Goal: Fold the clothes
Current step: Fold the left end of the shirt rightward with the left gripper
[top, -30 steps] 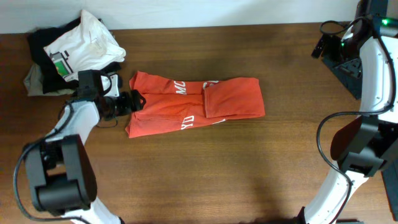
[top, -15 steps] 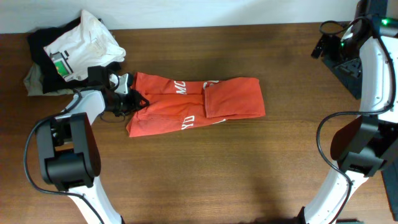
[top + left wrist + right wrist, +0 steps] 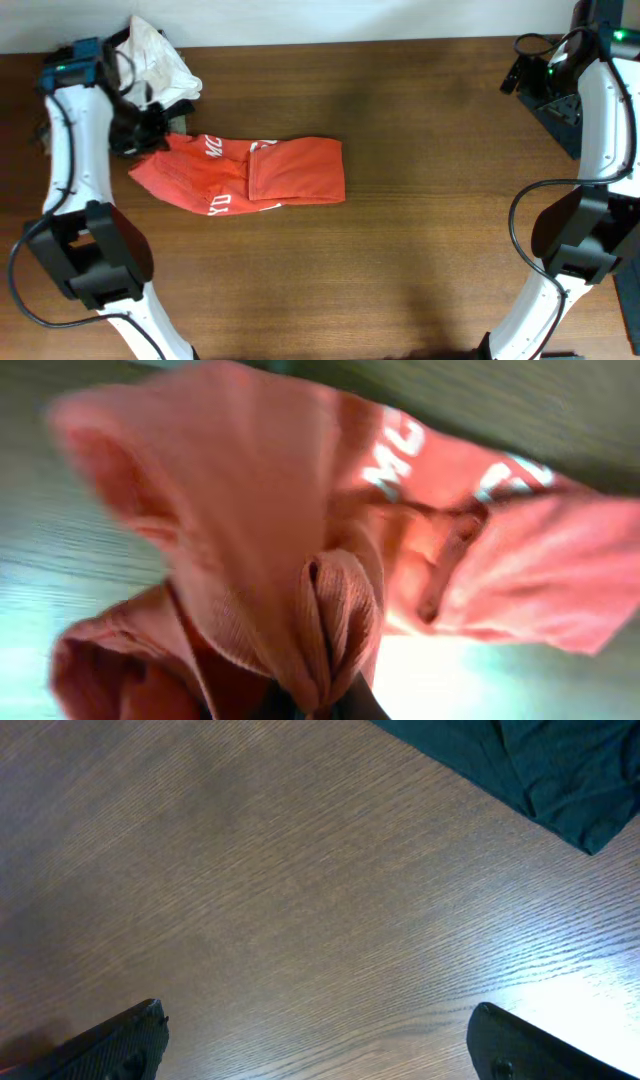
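The shirt [image 3: 330,610] still lies long, so my left gripper should swing to the right in the overhead view, over the shirt's flat opposite end [image 3: 560,575], and let go of the fold.
The clothes, a red-orange T-shirt [image 3: 262,172] with white lettering, lie folded in a long strip on the left half of the wooden table [image 3: 420,230]. My left gripper [image 3: 140,136] is shut on the shirt's left end, beside the pile at the back left. In the left wrist view a bunched fold of the shirt [image 3: 330,610] is pinched at the bottom of the frame by that gripper [image 3: 322,710]. The rest of the cloth trails away, with white letters showing. My right gripper [image 3: 522,70] is at the back right, far from the shirt. It stands open [image 3: 320,1050] over bare wood.
A pile with a white shirt [image 3: 158,62] and dark garments [image 3: 70,70] sits at the back left corner, just behind the left gripper. A dark cloth [image 3: 560,115] lies at the back right; it shows teal [image 3: 520,760] in the right wrist view.
My left gripper has shut on the shirt's left end and pulled it left and back toward the pile. The whole shirt slid left. The right arm has not moved.
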`<state>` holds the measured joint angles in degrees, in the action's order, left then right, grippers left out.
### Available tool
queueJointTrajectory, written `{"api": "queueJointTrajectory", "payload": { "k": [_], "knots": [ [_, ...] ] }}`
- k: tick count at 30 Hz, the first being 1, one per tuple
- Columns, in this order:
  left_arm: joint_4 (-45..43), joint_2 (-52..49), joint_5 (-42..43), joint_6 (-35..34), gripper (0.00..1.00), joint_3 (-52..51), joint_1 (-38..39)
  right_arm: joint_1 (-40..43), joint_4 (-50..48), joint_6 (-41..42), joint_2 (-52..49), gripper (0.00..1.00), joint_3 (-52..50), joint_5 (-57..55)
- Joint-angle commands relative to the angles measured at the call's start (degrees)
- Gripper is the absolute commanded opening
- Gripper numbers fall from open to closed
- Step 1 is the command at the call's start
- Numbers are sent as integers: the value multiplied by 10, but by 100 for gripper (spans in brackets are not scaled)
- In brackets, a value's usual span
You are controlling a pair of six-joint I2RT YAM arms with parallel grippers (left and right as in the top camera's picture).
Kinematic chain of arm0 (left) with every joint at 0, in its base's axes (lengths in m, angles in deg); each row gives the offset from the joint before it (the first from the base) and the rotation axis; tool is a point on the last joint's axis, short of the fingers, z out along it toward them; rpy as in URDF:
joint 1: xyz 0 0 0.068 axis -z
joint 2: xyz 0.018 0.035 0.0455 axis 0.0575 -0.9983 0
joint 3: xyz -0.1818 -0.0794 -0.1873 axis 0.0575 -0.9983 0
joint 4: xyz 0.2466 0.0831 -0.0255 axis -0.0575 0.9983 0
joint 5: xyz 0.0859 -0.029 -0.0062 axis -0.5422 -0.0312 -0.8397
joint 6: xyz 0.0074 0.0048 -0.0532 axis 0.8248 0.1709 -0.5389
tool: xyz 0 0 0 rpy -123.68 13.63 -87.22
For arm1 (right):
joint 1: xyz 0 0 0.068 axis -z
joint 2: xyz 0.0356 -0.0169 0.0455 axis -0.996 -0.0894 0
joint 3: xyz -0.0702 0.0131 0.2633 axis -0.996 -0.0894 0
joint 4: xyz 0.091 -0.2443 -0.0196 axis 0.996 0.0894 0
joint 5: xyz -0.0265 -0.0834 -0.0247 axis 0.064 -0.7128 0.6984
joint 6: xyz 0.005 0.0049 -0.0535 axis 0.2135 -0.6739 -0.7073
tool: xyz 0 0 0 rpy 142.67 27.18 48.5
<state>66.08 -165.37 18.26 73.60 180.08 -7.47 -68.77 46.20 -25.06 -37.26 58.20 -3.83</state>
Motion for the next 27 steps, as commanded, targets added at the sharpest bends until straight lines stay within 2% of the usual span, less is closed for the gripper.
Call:
{"api": "queueJointTrajectory", "payload": {
  "k": [1, 6, 10, 16, 18, 20, 21, 22, 23, 24, 26, 27],
  "knots": [
    [9, 26, 17, 2, 0, 12, 84, 1, 0, -5, -1, 99, 2, -7],
    [-54, 23, 15, -21, 0, 10, 230, 1, 0, -5, -1, 99, 2, -7],
    [-94, 14, 14, -21, 0, 10, 302, 1, 0, -5, -1, 99, 2, -7],
    [-123, -72, 14, -47, 1, 10, 358, 1, 0, -5, -1, 99, 2, -7],
    [-139, -94, 15, -47, 9, 10, 374, 1, 0, -5, -1, 99, 2, -7],
    [-156, -113, 15, -51, 9, 10, 387, 1, 0, -5, -1, 99, 2, -7],
    [-165, -114, 14, -50, 27, 10, 391, 1, 0, -5, -1, 99, 2, -7],
    [-170, -114, 14, -50, 65, 13, 394, 1, 0, -5, -1, 99, 2, -7],
    [-161, -114, 15, -51, 71, 26, 394, 1, 0, -5, -1, 99, 2, -7],
    [-141, -112, 15, -51, 72, 47, 394, 1, 0, -5, -1, 99, 2, -7],
    [-46, -107, 14, -46, 77, 153, 394, 1, 0, -5, -1, 99, 2, -7],
    [14, -107, -5, -46, 84, 210, 393, 1, 0, -5, -1, 99, 2, -7]
  ]
}}
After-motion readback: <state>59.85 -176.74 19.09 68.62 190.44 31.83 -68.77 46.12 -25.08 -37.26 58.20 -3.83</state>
